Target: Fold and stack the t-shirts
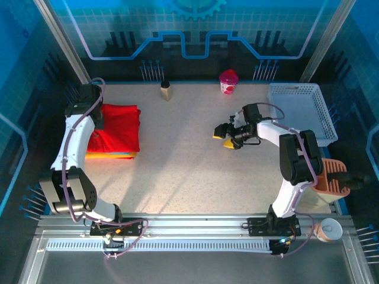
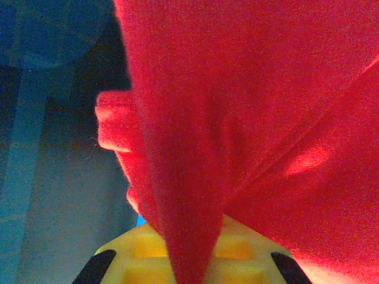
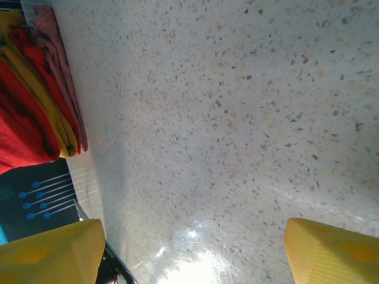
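The left gripper lays the red t-shirt's pinched fold down onto the stack's far corner [image 1: 106, 109] next and releases it, since the cloth draws into creases at the gripper's fingers.
A stack of folded t-shirts lies at the left of the table, with the bright red t-shirt [image 1: 121, 127] on top and yellow and teal edges [image 1: 112, 155] showing beneath it. My left gripper [image 1: 99, 118] is down at the stack's left side. In the left wrist view its yellow jaws [image 2: 189, 266] are shut on a fold of the red t-shirt [image 2: 249, 106], which rises from between them. My right gripper [image 1: 224, 135] hovers over bare table at centre right, open with nothing between its fingers [image 3: 192, 248]. The right wrist view shows the stack side-on: red t-shirt [image 3: 23, 130] and yellow layer [image 3: 56, 115].
A white lattice basket [image 1: 299, 109] sits at the back right. A pink cup [image 1: 228, 81] and a tan bottle [image 1: 166, 90] stand along the back edge. An orange ribbed object [image 1: 331, 177] and a small cup [image 1: 330, 228] sit at the near right.
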Controlling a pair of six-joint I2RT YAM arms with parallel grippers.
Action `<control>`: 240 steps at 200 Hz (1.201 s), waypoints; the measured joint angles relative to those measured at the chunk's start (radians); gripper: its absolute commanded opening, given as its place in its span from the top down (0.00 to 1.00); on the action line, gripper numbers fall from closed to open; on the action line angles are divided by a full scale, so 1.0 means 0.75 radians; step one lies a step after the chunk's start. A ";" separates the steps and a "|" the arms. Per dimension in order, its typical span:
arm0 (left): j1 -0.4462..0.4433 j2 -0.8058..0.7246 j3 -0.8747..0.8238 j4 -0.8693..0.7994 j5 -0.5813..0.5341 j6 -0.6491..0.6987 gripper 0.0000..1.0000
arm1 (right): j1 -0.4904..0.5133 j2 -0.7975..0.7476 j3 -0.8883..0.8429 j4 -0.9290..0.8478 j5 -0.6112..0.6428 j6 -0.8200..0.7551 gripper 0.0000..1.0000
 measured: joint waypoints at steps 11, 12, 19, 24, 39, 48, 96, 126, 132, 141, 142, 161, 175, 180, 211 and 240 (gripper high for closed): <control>0.010 0.018 -0.008 0.016 -0.011 0.003 1.00 | 0.003 0.000 0.001 0.001 0.000 0.001 0.20; 0.011 0.022 -0.008 0.017 -0.012 0.003 1.00 | 0.003 0.000 0.001 0.000 -0.001 0.001 0.20; 0.018 0.037 -0.009 0.027 -0.018 0.004 1.00 | 0.006 0.000 0.001 0.001 -0.001 0.001 0.20; 0.024 0.050 -0.009 0.036 -0.024 0.006 1.00 | 0.008 0.000 0.002 0.001 -0.001 0.001 0.20; 0.041 0.090 -0.008 0.060 -0.043 0.008 0.99 | 0.012 0.000 0.004 -0.005 -0.002 0.001 0.20; 0.051 0.119 -0.008 0.074 -0.056 0.008 0.94 | 0.014 0.000 0.004 -0.006 -0.002 0.001 0.20; 0.079 0.264 0.008 0.093 -0.176 -0.024 0.13 | 0.016 -0.006 0.004 -0.019 -0.005 0.001 0.20; 0.082 0.282 0.099 0.008 -0.166 -0.120 0.13 | 0.017 -0.021 0.001 -0.019 -0.005 0.002 0.20; 0.082 0.280 0.126 -0.010 -0.152 -0.144 0.13 | 0.017 -0.026 -0.003 -0.018 -0.005 0.002 0.20; 0.076 0.267 0.164 -0.035 -0.113 -0.184 0.14 | 0.018 -0.032 -0.009 -0.018 -0.005 0.002 0.20; 0.075 0.266 0.166 -0.036 -0.110 -0.187 0.14 | 0.019 -0.033 -0.010 -0.018 -0.004 0.002 0.20; 0.052 0.210 0.200 -0.083 -0.001 -0.263 0.15 | 0.029 -0.036 -0.024 -0.016 0.001 0.006 0.20; 0.030 0.158 0.202 -0.111 0.094 -0.321 0.16 | 0.040 -0.036 -0.035 -0.011 0.006 0.014 0.20; 0.023 0.143 0.201 -0.116 0.124 -0.337 0.16 | 0.044 -0.036 -0.038 -0.008 0.005 0.017 0.20; 0.008 0.082 0.116 -0.081 0.299 -0.426 0.17 | 0.068 -0.036 -0.041 0.012 0.011 0.032 0.20; 0.009 0.122 -0.008 -0.035 0.354 -0.464 0.17 | 0.081 -0.036 -0.041 0.021 0.013 0.043 0.20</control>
